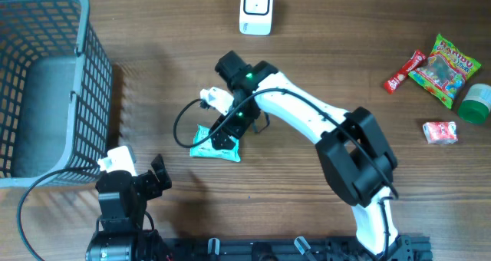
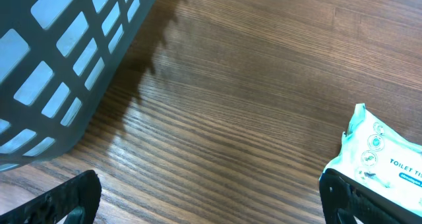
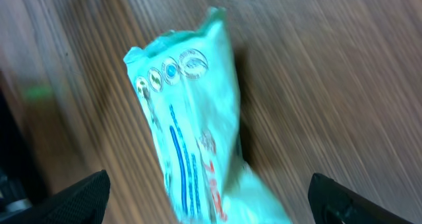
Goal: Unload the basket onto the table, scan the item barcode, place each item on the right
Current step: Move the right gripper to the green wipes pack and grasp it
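Observation:
The teal toilet tissue pack [image 1: 215,147] is still on the table below the open fingers of my right gripper. Next I need to lower the gripper to it and close the fingers across its printed body.
The item is a teal toilet tissue pack [image 1: 215,147] lying flat on the wooden table left of centre; no barcode shows on it. My right gripper [image 1: 225,134] hangs open just above it. In the right wrist view the pack [image 3: 191,132] is blurred and lies between the wide-apart fingertips [image 3: 82,197] without touching them. A white scanner [image 1: 255,8] stands at the table's far edge. My left gripper [image 1: 157,176] sits open near the front left, holding nothing. In the left wrist view the pack's corner [image 2: 382,155] shows just beyond the right fingertip [image 2: 356,197].
A grey plastic basket [image 1: 46,84] fills the left side, and its wall [image 2: 59,59] shows in the left wrist view. At the far right lie a Haribo bag [image 1: 445,69], a red candy bar [image 1: 404,71], a green lid [image 1: 476,104] and a small red packet [image 1: 440,132].

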Motion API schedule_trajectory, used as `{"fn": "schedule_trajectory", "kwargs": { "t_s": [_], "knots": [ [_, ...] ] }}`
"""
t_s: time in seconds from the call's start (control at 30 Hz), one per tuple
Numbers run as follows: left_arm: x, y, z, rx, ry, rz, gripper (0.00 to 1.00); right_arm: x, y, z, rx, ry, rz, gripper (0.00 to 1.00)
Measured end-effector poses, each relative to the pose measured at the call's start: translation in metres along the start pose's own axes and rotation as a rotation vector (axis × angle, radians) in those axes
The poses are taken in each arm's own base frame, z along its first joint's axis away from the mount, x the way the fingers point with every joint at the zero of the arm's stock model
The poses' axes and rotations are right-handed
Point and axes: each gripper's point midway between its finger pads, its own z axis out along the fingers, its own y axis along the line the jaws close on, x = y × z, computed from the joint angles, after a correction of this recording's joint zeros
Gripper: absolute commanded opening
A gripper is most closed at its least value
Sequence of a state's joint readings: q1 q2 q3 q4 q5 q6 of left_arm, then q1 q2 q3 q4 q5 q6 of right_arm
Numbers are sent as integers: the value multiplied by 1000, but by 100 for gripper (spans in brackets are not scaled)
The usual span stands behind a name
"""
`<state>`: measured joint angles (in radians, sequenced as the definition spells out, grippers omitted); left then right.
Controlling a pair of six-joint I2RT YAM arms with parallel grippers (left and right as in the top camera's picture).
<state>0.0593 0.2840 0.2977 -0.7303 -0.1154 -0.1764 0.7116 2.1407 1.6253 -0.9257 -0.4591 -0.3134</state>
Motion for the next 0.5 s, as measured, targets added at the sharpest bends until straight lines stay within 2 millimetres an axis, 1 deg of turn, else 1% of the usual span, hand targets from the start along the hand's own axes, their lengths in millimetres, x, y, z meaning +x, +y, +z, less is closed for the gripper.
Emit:
{"fn": "schedule_trajectory", "kwargs": {
  "t_s": [0.03,0.07,0.1,0.13,0.2,0.27,0.3,0.33,0.37,0.43,0.47,0.5],
  "knots": [
    [0,0,0,0,0,0,100,-5,2,5,7,-9,-37,87],
    [0,0,0,0,0,0,100,-9,3,8,18,-18,-67,76],
    [0,0,0,0,0,0,100,-11,4,10,31,-19,-87,69],
    [0,0,0,0,0,0,100,-12,4,11,49,-18,-104,64],
    [0,0,0,0,0,0,100,-11,1,17,77,-2,-126,60],
    [0,0,0,0,0,0,100,-8,-6,21,99,18,-123,59],
    [0,0,0,0,0,0,100,-7,-8,23,105,23,-121,56],
    [0,0,0,0,0,0,100,-5,-10,25,109,30,-118,46],
    [0,0,0,0,0,0,100,-5,-10,25,108,31,-117,40],
    [0,0,0,0,0,0,100,-5,-8,26,101,29,-118,38],
    [0,0,0,0,0,0,100,-6,-7,26,97,28,-120,34],
    [0,0,0,0,0,0,100,-6,-6,26,89,25,-120,28]
  ]
}}
